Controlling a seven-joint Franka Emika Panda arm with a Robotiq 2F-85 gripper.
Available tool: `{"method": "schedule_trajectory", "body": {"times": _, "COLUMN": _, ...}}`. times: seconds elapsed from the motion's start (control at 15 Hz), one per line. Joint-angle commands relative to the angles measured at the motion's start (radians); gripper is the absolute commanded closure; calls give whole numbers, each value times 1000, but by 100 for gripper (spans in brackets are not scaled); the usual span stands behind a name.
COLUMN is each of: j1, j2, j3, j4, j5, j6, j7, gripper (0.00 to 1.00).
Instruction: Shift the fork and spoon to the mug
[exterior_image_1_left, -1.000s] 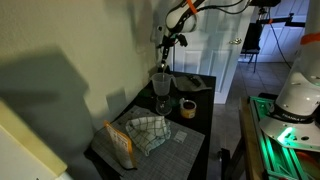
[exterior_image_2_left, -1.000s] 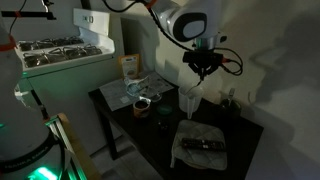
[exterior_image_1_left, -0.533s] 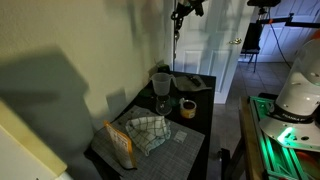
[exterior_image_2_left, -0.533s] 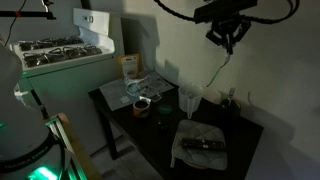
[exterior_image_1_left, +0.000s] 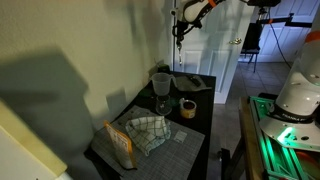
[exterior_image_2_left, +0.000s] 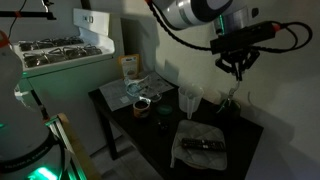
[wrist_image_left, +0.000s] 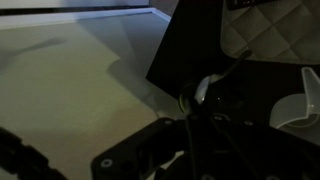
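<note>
The silver spoon still hangs high above the dark mug by the wall, so the gripper will move down toward the mug's opening (exterior_image_2_left: 229, 105) (wrist_image_left: 210, 99) and let go of the spoon.
My gripper (exterior_image_2_left: 238, 68) hangs high over the far end of the dark table (exterior_image_2_left: 160, 135), close to the wall. It is shut on thin metal cutlery (exterior_image_2_left: 234, 86) that dangles below it; it is too dark to tell fork from spoon. Under it, by the wall, stands a dark mug (exterior_image_2_left: 230, 104). In an exterior view the gripper (exterior_image_1_left: 178, 27) sits well above the tabletop. The wrist view looks down the cutlery shafts (wrist_image_left: 192, 130) onto a round rim (wrist_image_left: 197, 97) below.
A clear measuring jug (exterior_image_2_left: 187, 100) stands left of the mug. A small cup (exterior_image_2_left: 142, 105), a checkered cloth (exterior_image_1_left: 150, 130) and a snack bag (exterior_image_1_left: 120, 143) lie toward the table's other end. A towel (exterior_image_2_left: 200, 148) carries a dark object. The wall runs alongside.
The gripper rose from above the clear measuring jug with the cutlery, then moved sideways along the wall to above the dark mug and came down a little.
</note>
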Motion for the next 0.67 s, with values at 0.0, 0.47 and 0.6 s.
{"method": "schedule_trajectory", "body": {"times": 0.0, "j1": 9, "j2": 46, "j3": 7, "j4": -49, "j5": -111, "j6": 199, "j7": -34, "gripper": 99}}
{"method": "schedule_trajectory", "body": {"times": 0.47, "j1": -62, "j2": 3, "j3": 195, "j4": -171, "j5": 190, "j6": 293, "j7": -378, "gripper": 96}}
{"method": "schedule_trajectory", "body": {"times": 0.6, "j1": -101, "j2": -33, "j3": 276, "j4": -213, "j5": 265, "j6": 293, "j7": -455, "gripper": 96}}
